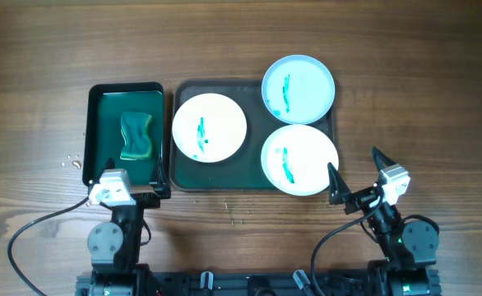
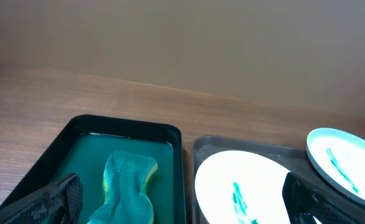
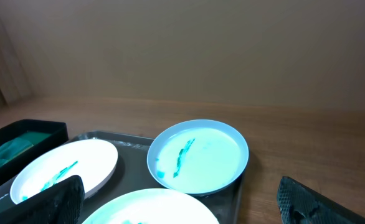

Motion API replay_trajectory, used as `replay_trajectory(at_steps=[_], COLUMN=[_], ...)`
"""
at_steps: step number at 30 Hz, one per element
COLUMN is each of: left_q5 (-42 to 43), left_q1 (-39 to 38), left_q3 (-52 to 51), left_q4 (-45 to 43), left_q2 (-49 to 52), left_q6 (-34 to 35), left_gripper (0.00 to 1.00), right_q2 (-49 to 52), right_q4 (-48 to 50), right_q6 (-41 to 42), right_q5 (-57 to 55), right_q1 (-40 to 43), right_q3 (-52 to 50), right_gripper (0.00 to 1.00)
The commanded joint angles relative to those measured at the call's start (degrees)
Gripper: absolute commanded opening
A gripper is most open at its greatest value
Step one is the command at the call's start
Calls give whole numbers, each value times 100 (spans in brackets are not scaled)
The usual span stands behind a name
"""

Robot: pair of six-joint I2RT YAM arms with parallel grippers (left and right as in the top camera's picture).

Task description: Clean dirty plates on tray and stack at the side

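Note:
I will next move my right gripper outward and tilt it down onto the sponge-side white plate's rim facing the blue plate; bare tray leaves finger room there.
The dark green tray (image 1: 224, 174) holds three plates, each with teal smears. One white plate (image 1: 209, 126) lies at its left. A pale blue plate (image 1: 298, 89) sits at the far right, overhanging the rim. A white plate (image 1: 299, 159) lies at the near right. My left gripper (image 1: 126, 182) is open and empty at the near edge of the small tray. My right gripper (image 1: 354, 164) is open and empty beside the near right plate. The left wrist view shows the left plate (image 2: 245, 180) and the blue plate (image 2: 344, 162). The right wrist view shows all three (image 3: 198, 155) (image 3: 64, 168) (image 3: 157, 208).
A smaller black-rimmed green tray (image 1: 101, 123) stands left of the big tray and holds a green wavy sponge (image 1: 138, 136), which also shows in the left wrist view (image 2: 129, 186). Small crumbs (image 1: 68, 161) lie on the wooden table.

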State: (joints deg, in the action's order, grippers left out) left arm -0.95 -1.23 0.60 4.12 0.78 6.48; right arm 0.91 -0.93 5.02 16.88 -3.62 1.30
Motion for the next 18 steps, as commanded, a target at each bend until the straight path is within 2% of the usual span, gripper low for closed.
replay_trajectory(at_steps=[1,11,18], left_q5=[72,72,70], left_q1=[-11,-11,-11], left_q3=[-26,24,852], left_q4=[7,46,780], left_q2=[-39,-35,490], left_q6=[-7,-9,-9], left_gripper=[100,100,100], right_q2=[7,13,562], right_q4=[28,31,9], right_q6=[-57,-52,-33], right_q5=[-50,-48,46], right_q1=[-35,-35,-35], right_q3=[-4,96,863], right_gripper=[100,100,100])
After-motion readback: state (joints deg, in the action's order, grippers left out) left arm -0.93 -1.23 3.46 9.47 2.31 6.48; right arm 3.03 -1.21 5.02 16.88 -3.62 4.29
